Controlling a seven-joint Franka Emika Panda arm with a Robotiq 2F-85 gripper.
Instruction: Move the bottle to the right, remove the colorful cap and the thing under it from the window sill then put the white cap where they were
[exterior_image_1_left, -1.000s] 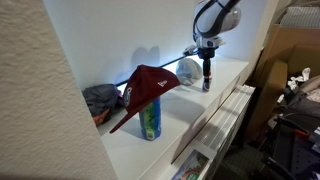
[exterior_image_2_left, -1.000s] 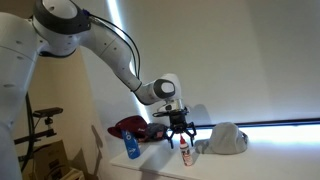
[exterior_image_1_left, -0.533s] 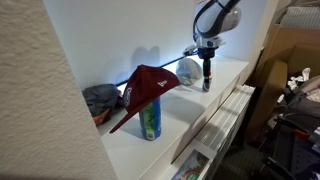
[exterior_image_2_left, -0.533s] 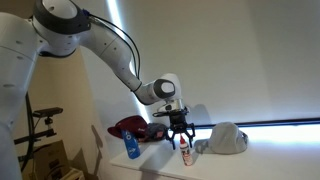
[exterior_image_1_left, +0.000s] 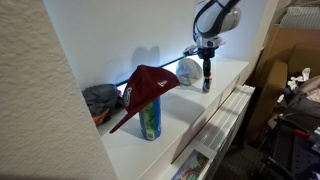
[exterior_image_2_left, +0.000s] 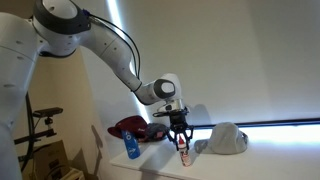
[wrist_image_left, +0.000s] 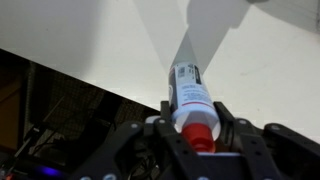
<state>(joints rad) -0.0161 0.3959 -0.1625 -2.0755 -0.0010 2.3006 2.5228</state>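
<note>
The gripper lifts the bottle next and carries it beyond the white cap to the bare end of the sill (exterior_image_2_left: 283, 172), away from the red cap. Then it will open high above the sill and let the bottle drop.
A white bottle (exterior_image_1_left: 206, 80) (exterior_image_2_left: 184, 153) (wrist_image_left: 190, 92) with a red top stands on the window sill (exterior_image_1_left: 183, 118). My gripper (exterior_image_1_left: 206, 70) (exterior_image_2_left: 184, 146) (wrist_image_left: 193, 110) comes down over it, and in the wrist view both fingers press against its sides just below the red top. A red colorful cap (exterior_image_1_left: 150, 84) (exterior_image_2_left: 130, 127) rests on top of a blue-green can (exterior_image_1_left: 150, 122) (exterior_image_2_left: 132, 148), toward the other end of the sill. The white cap (exterior_image_1_left: 187, 68) (exterior_image_2_left: 228, 138) lies just beyond the bottle, apart from it.
A grey cloth (exterior_image_1_left: 100, 98) is bunched beside the red cap against the wall. Cardboard boxes (exterior_image_1_left: 285, 50) and dark clutter stand beyond the sill's edge. A slatted white panel (exterior_image_1_left: 215, 128) runs below the sill. A black mount stands near the robot's base.
The fingers have drawn in from wide open until they press on the bottle's sides. The arm, bottle and caps have kept their places.
</note>
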